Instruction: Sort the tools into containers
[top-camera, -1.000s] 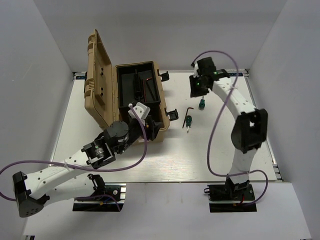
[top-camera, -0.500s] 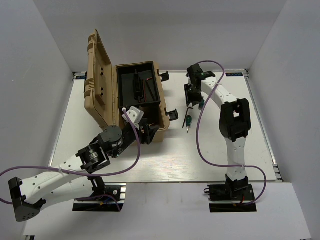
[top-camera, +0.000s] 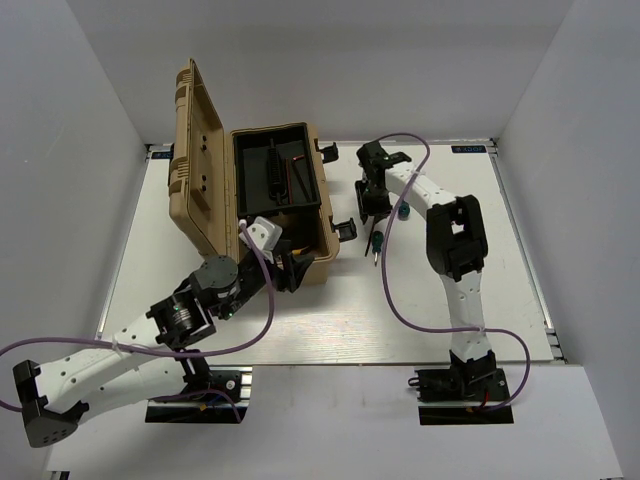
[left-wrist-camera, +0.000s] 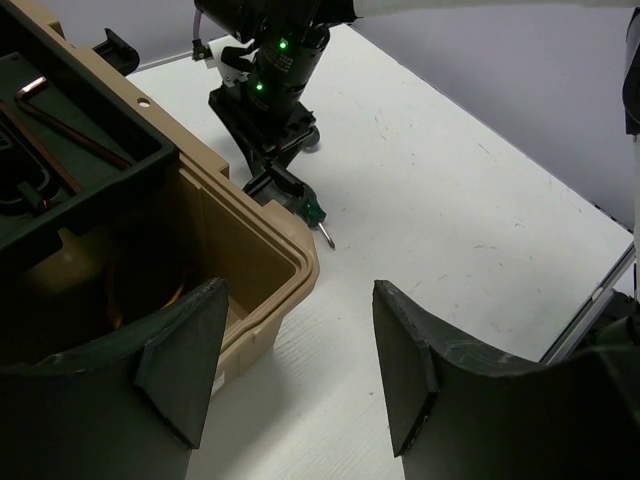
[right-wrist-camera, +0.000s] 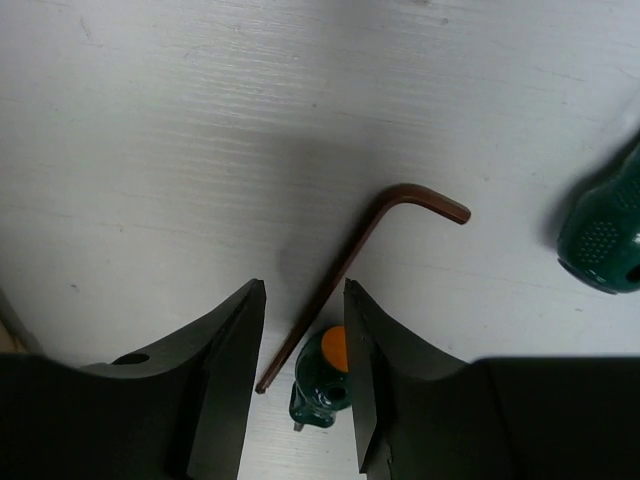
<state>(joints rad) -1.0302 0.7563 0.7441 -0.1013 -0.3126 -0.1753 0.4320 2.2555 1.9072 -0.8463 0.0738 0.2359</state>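
The hex key's long arm (top-camera: 370, 240) (right-wrist-camera: 325, 290) is already between my open fingers, so I should lower my right gripper straight down onto it and close on that arm.
A dark L-shaped hex key (right-wrist-camera: 372, 257) lies on the white table. My right gripper (right-wrist-camera: 304, 292) is open with a narrow gap, low over it, and the key's long arm runs between the fingertips. A short green-handled screwdriver (right-wrist-camera: 325, 385) lies just beyond the key's end; it also shows in the top view (top-camera: 376, 241). A second green screwdriver (right-wrist-camera: 603, 235) lies to the side. Another hex key (left-wrist-camera: 60, 125) rests in the toolbox tray. My left gripper (left-wrist-camera: 300, 370) is open and empty, above the table beside the toolbox's front right corner (left-wrist-camera: 290, 265). No pliers are clearly visible.
The tan toolbox (top-camera: 205, 170) stands open at the back left, lid upright, with a black tray (top-camera: 275, 175) inside. Its black latches (top-camera: 345, 228) stick out toward the right gripper (top-camera: 372, 203). Purple cables loop off both arms.
My right gripper moved left and down from the back right to sit over the hex key. My left gripper drew back slightly from the toolbox toward the near edge.
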